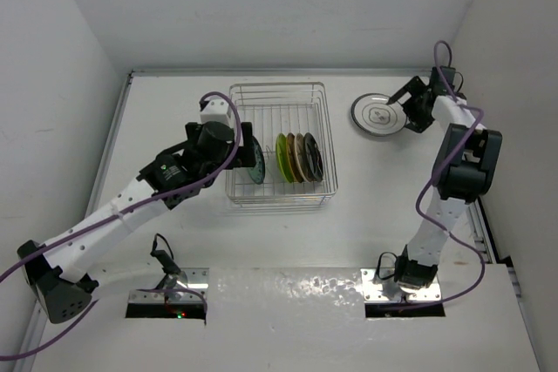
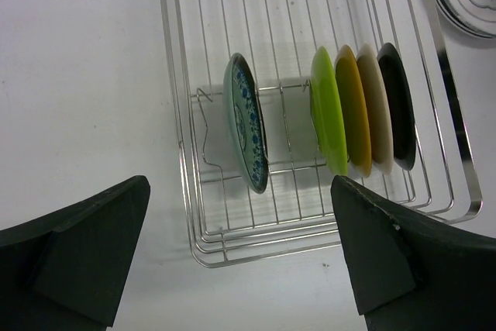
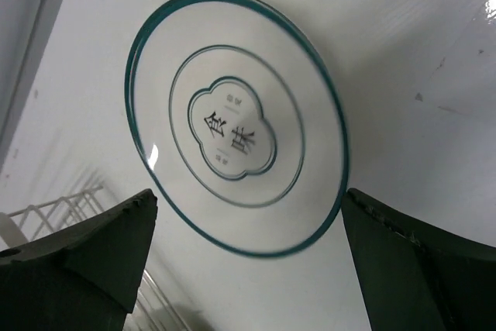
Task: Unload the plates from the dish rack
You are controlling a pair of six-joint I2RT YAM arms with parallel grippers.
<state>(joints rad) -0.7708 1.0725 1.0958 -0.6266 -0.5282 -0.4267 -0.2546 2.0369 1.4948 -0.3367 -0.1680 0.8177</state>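
The robot's right gripper needs to lift back over the rack first, then lower onto that plate's near rim [image 1: 318,175], to get the black plate at the pack's outer end.
The dish rack [image 1: 277,86] [image 2: 182,191] is a silver wire basket at the table's middle. Several plates stand on edge in it: a blue-patterned one [image 2: 246,122] [image 1: 255,163] alone on the left, then lime green [image 2: 328,110], tan [image 2: 353,102], cream [image 2: 376,106] and black [image 2: 397,102] packed together. My left gripper [image 2: 239,191] [image 1: 242,147] hovers open over the rack's near left side, holding nothing. A white plate with dark rings [image 3: 236,122] [image 1: 378,115] lies on the table to the right of the rack. My right gripper [image 3: 249,194] [image 1: 408,104] stands open just over it, fingers apart from its rim.
White walls close in the table at the back and on both sides. The right arm's elbow [image 1: 466,167] stands near the right wall. A corner of the rack [image 3: 54,211] shows at the lower left of the right wrist view.
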